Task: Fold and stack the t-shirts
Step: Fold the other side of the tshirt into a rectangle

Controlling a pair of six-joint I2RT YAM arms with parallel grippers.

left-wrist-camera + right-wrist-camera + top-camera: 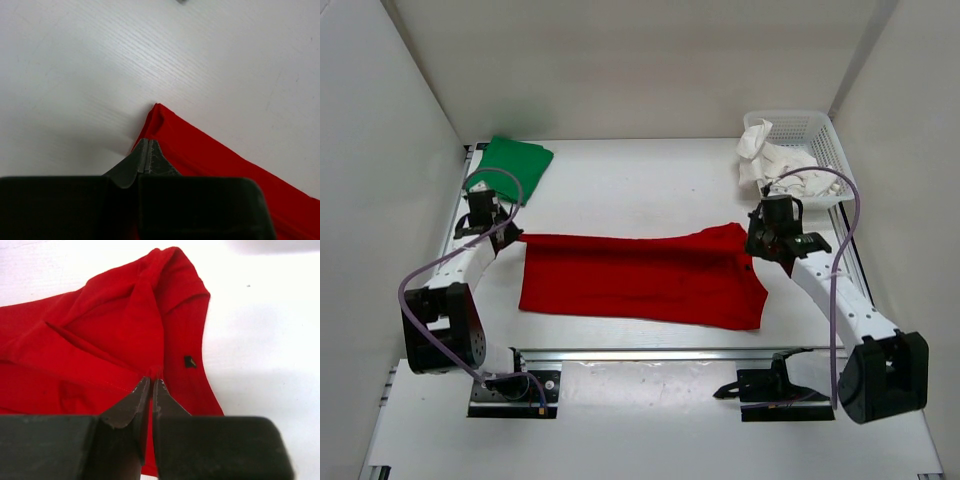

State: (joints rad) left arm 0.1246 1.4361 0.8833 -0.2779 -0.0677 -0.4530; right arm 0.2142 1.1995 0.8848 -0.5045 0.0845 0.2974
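My left gripper draws the red t-shirt's corner back next and releases it over the t-shirt's flat end (532,264), which lies back from the gripper toward the bar.
The red t-shirt (640,280) lies spread as a wide band across the middle of the table. My left gripper (507,238) is shut on its far left corner, which shows in the left wrist view (210,150) running past the closed tips (146,142). My right gripper (761,243) is shut on a raised fold at the shirt's far right end (100,340), its tips (151,381) pinching red cloth. The green t-shirt (515,160) lies folded at the back left. The white t-shirt (775,165) lies crumpled, hanging over the basket's edge.
A white mesh basket (820,130) stands at the back right corner. White walls close in the left, back and right sides. A metal rail (650,355) runs across the near part of the table, just behind the arm bases. A small dark tag (189,361) sits on the red cloth.
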